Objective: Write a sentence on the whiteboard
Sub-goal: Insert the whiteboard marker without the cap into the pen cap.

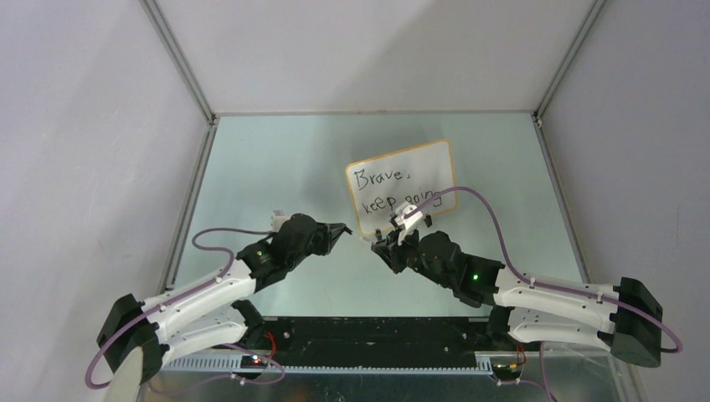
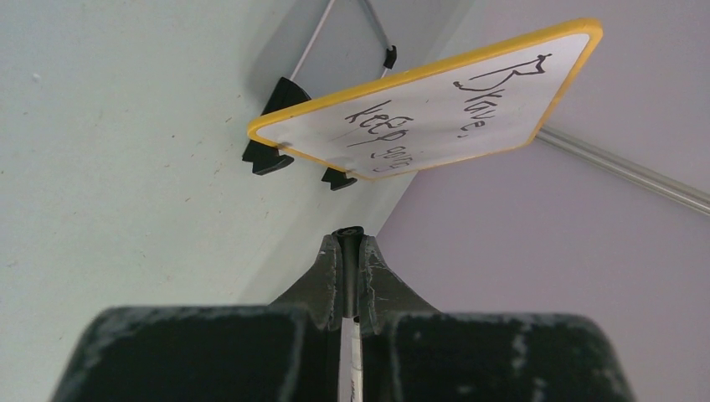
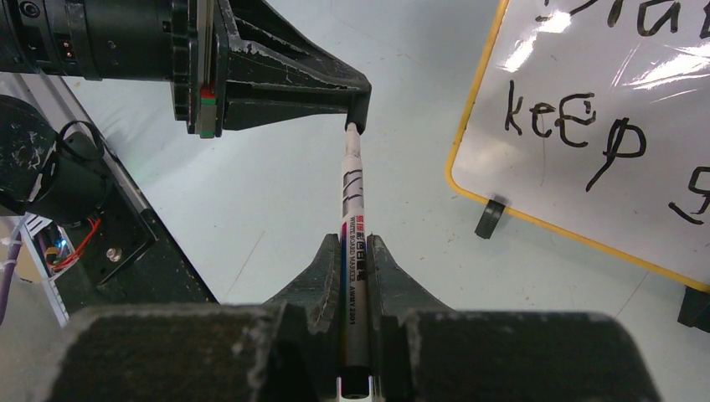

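My right gripper needs to push the marker it holds into the cap next, then lower it and let it go on the bare tabletop before the whiteboard, because the sentence is finished.
The whiteboard stands tilted on black clip feet at the middle back of the table. The sentence reads "Brave, keep going" in two black lines. A white-barrelled marker spans the gap between both grippers in front of the board's near left corner. My right gripper is shut on the marker's barrel. My left gripper is shut on the marker's black cap at the far end. From above, the left gripper and right gripper nearly meet tip to tip.
Grey walls and metal frame rails enclose the pale green table. A black base rail with wiring runs along the near edge. A purple cable loops over the right arm near the board.
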Controlling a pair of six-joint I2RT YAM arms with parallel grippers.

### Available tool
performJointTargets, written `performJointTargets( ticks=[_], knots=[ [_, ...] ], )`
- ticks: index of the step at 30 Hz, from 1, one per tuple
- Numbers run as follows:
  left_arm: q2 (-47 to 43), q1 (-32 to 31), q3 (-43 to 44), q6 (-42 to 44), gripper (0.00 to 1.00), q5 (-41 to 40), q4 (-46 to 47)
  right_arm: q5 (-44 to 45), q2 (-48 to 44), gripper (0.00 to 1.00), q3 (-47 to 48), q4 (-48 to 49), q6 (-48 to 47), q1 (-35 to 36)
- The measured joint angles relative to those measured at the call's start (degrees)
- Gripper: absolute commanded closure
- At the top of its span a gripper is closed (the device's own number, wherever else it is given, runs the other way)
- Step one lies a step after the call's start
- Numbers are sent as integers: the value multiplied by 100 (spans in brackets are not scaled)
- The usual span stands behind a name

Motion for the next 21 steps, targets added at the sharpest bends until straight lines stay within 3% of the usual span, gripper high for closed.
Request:
performJointTargets(
  ticks=[21],
  knots=[
    [28,0,-149,-48,100,144,273,0,76,100,0,-17,0,-42]
  ],
)
